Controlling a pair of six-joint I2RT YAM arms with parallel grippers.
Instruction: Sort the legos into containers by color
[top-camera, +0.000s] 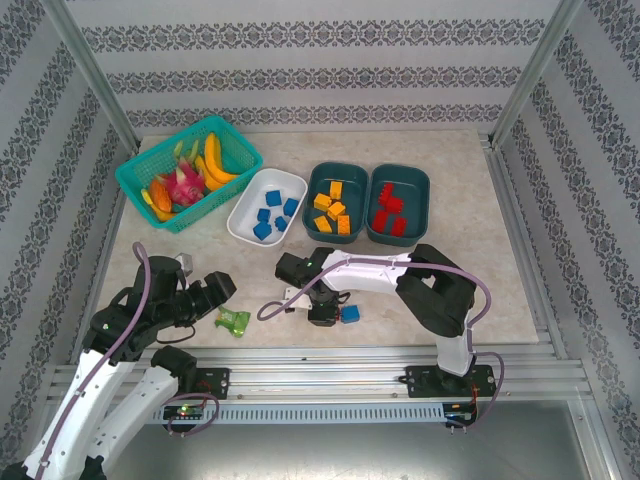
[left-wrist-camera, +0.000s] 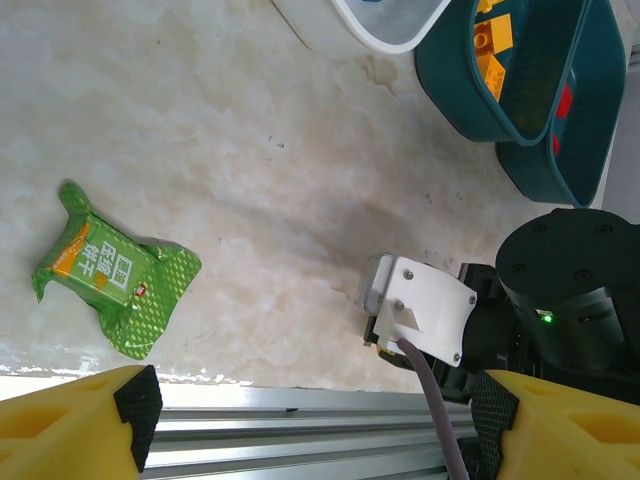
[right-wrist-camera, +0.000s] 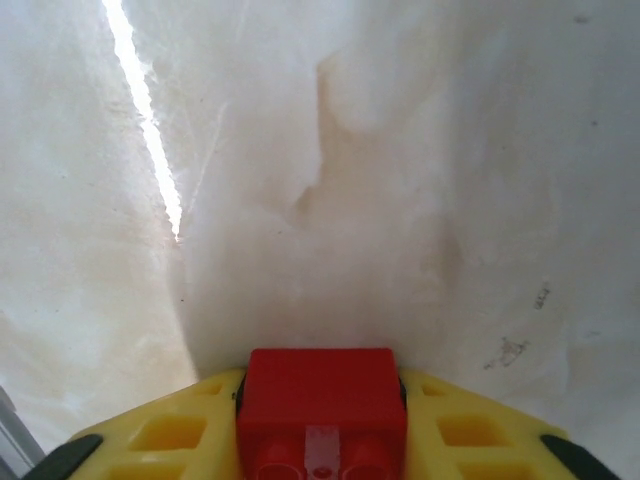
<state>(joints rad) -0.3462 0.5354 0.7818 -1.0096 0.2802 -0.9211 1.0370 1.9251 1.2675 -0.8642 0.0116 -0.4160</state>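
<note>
This matching lego should go to the far end (top-camera: 407, 183) of the red legos' teal tub. My right gripper should next lift it, swing outward, lower it and then let it go there.
My right gripper (right-wrist-camera: 320, 425) is shut on a red lego (right-wrist-camera: 320, 385), held low over the pale tabletop. In the top view this gripper (top-camera: 322, 312) points down near the front edge, with a loose blue lego (top-camera: 349, 314) just to its right. The white tub (top-camera: 240, 208) holds several blue legos (top-camera: 273, 212). One teal tub (top-camera: 311, 202) holds orange-yellow legos (top-camera: 332, 208), the other teal tub (top-camera: 426, 205) holds red legos (top-camera: 390, 212). My left gripper (top-camera: 215, 285) hangs open and empty at the front left, its yellow fingers (left-wrist-camera: 90, 425) wide apart.
A green shiny packet (top-camera: 233, 321) lies on the table between the arms, also in the left wrist view (left-wrist-camera: 105, 272). A bright teal lattice basket (top-camera: 135, 185) of toy fruit stands at the back left. An aluminium rail (top-camera: 330, 360) runs along the front edge.
</note>
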